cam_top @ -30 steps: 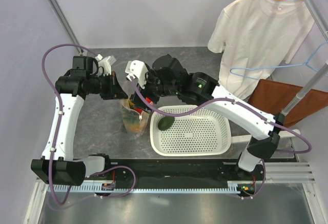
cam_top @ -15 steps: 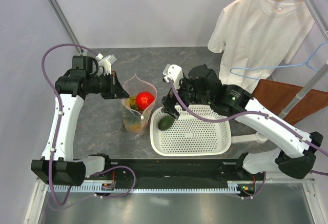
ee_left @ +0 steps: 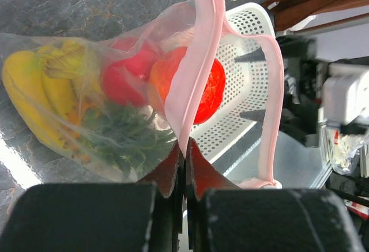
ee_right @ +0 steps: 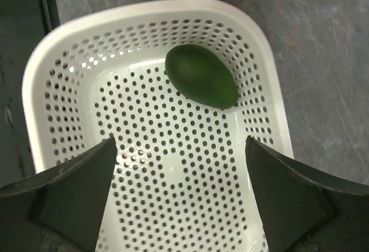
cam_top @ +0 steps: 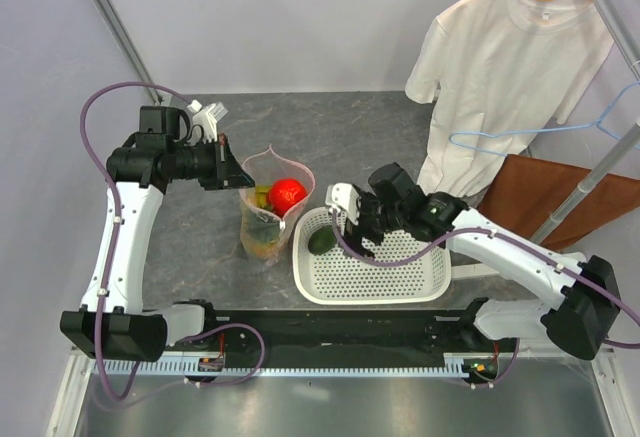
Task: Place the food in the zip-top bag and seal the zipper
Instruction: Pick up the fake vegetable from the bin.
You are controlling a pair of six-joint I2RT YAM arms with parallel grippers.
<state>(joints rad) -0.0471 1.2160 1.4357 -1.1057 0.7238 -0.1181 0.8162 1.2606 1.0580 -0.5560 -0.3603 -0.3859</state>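
Observation:
My right gripper moves down and to the left in the top view next, turning to straddle the avocado's middle (cam_top: pixel 321 241) (ee_right: pixel 202 76), as it lies at an angle to the gripper's fingers.
The clear zip-top bag (cam_top: pixel 265 219) stands on the table with its mouth open. It holds the yellow bananas (ee_left: pixel 34 90), leafy green carrot tops (ee_left: pixel 124 134), a red apple (ee_left: pixel 124 73) and a red-orange fruit (cam_top: pixel 287 193) on top. My left gripper (cam_top: pixel 238 173) is shut on the bag's pink zipper strip (ee_left: pixel 196 73) and holds that edge up. The dark green avocado (ee_right: pixel 200 83) lies in the white basket (cam_top: pixel 410 287) at its left end. My right gripper (ee_right: pixel 179 148) is open and empty above the basket, just right of the avocado.
A white T-shirt (cam_top: pixel 500 67) hangs on a hanger at the back right, with a blue hanger (cam_top: pixel 600 122) and a brown cloth (cam_top: pixel 560 192) beside it. The basket (ee_right: pixel 63 73) sits right of the bag, near the table's front edge.
My right arm let the red-orange fruit go into the bag, then drew back right and down over the basket. My left gripper kept its hold on the bag's edge.

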